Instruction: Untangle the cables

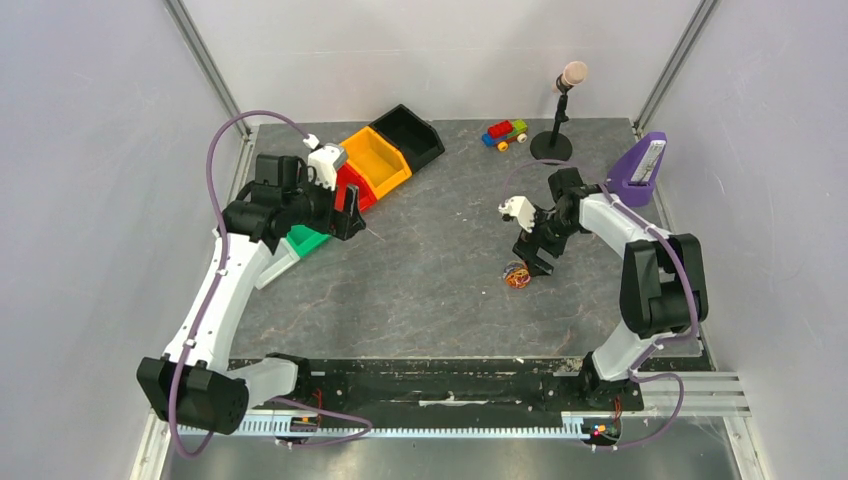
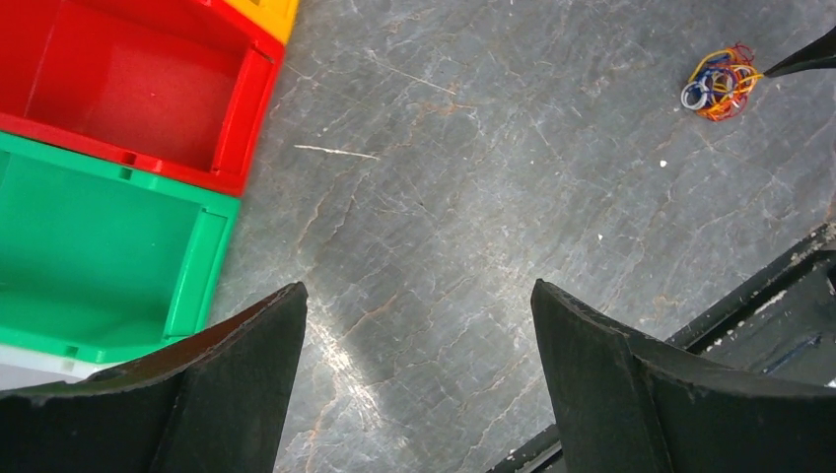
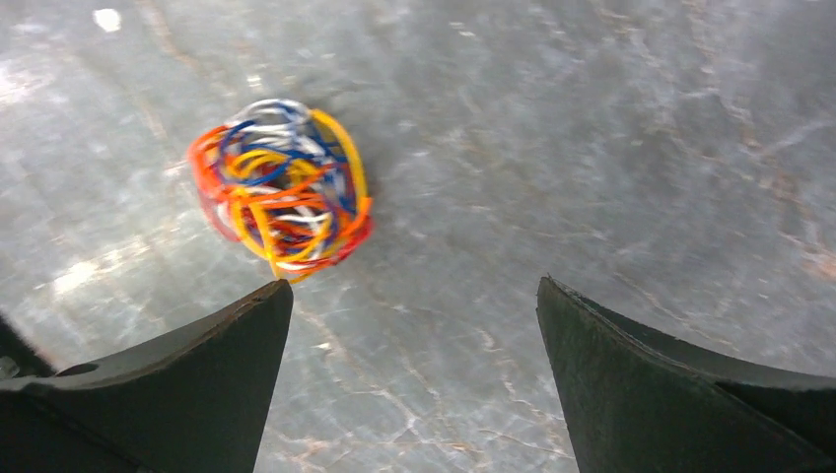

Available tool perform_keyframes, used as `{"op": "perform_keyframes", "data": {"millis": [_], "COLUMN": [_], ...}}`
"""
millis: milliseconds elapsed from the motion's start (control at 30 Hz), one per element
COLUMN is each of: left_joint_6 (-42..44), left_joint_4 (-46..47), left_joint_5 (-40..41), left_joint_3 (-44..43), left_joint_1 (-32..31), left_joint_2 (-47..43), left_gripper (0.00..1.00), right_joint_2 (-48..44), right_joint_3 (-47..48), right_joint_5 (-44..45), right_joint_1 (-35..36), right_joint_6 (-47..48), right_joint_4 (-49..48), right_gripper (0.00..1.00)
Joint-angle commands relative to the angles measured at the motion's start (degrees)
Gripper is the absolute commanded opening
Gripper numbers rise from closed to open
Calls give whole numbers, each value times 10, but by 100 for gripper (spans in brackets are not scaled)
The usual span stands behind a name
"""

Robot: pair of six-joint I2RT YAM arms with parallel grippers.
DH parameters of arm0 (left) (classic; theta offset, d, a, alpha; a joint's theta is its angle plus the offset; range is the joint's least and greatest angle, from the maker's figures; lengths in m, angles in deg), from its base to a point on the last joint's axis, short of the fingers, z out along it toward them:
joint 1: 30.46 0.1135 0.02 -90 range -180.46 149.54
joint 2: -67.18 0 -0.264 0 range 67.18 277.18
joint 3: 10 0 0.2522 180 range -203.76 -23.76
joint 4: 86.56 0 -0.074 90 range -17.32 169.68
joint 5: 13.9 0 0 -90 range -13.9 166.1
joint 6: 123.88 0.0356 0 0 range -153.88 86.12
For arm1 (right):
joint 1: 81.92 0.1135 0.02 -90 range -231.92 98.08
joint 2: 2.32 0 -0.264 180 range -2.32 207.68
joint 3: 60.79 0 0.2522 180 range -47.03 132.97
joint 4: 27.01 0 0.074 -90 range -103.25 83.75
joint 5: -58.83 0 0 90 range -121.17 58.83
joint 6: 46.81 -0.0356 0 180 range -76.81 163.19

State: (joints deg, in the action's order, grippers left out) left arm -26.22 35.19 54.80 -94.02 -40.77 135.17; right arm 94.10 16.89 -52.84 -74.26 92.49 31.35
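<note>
My right gripper will next move up and back, then down onto the yellow loop at the ball's edge (image 1: 511,269) (image 3: 351,157), because the ball is past the end of one finger.
The cables (image 1: 517,275) are a small tangled ball of red, orange, yellow, blue and white wires on the grey table, right of centre. In the right wrist view the ball (image 3: 281,190) lies just beyond the tip of my left finger (image 3: 197,374). My right gripper (image 1: 535,262) is open and empty, just above and beside the ball. My left gripper (image 1: 352,215) is open and empty, far to the left by the bins. The ball shows small at the top right of the left wrist view (image 2: 720,84).
A row of bins runs along the back left: green (image 1: 305,240), red (image 1: 355,185), orange (image 1: 378,158), black (image 1: 410,132). A toy block car (image 1: 505,132), a microphone stand (image 1: 553,140) and a purple holder (image 1: 640,160) stand at the back right.
</note>
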Motion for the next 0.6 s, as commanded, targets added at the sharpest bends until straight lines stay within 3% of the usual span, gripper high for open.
{"op": "perform_keyframes", "data": {"millis": [0,200,367,500,567], "left_joint_6": [26,12,-13,-24,-33], "left_joint_4": [15,25,52,92,103], "left_joint_5": [-37,-70,-107,-116,-118], "left_joint_3": [10,2,8,38,53], "left_joint_1": [1,1,1,0,0], "left_joint_2": [-25,-9,-6,-26,-31], "left_gripper": [90,90,90,90,90], "right_joint_2": [-52,-90,-54,-26,-17], "right_joint_3": [26,23,-34,-53,-63], "right_joint_5": [-65,-87,-67,-52,-50], "right_joint_1": [4,12,20,24,30], "right_joint_6": [56,42,-7,-25,-30], "right_joint_4": [102,136,41,-15,-31], "right_gripper": [98,98,98,87,74]}}
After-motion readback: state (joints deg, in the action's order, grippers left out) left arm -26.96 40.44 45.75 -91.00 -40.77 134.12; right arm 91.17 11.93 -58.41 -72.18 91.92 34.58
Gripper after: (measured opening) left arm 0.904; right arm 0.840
